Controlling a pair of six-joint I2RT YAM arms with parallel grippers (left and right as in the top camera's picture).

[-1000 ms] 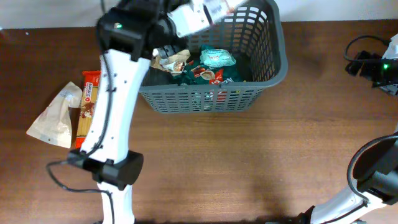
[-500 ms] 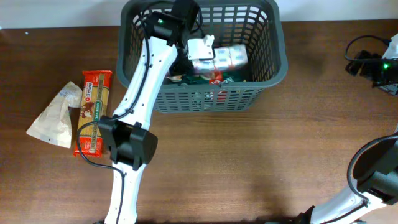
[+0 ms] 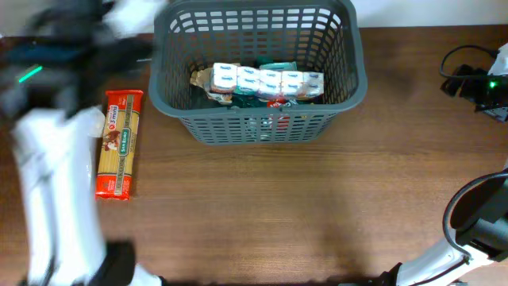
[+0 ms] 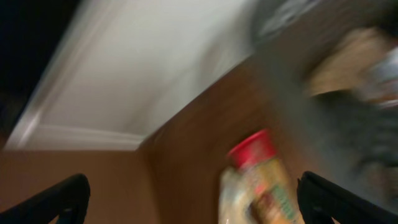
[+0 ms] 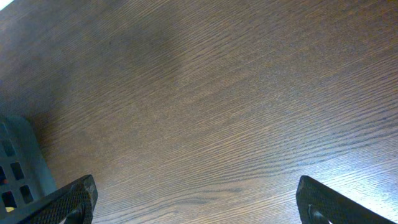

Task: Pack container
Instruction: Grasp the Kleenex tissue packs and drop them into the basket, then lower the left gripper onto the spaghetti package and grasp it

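Note:
The left gripper moves back and down, open, next to close across the pasta packet's middle by the green label (image 3: 121,143), because the packet lies flat outside the container (image 3: 262,127).
The container (image 3: 262,127), a dark grey slotted basket, stands at the table's back centre. A white multi-pack (image 3: 266,79) lies across the top of the snack packets inside it. My left arm (image 3: 48,159) is a motion-blurred streak at the far left, well clear of the container. In the left wrist view my left gripper (image 4: 199,205) is open with nothing between its fingers, and a blurred red-topped pasta packet (image 4: 264,180) lies below it. That packet (image 3: 119,147) rests flat on the table left of the container. My right gripper (image 5: 205,202) is open over bare wood.
A white bag (image 3: 94,119) beside the pasta packet is mostly hidden behind my left arm. My right gripper, with its cable (image 3: 476,83), sits at the right edge. The container's corner (image 5: 18,162) shows at the left of the right wrist view.
My left gripper opened and let go of the white multi-pack, which now lies in the container. The left arm swung out to the left. The right arm has not moved.

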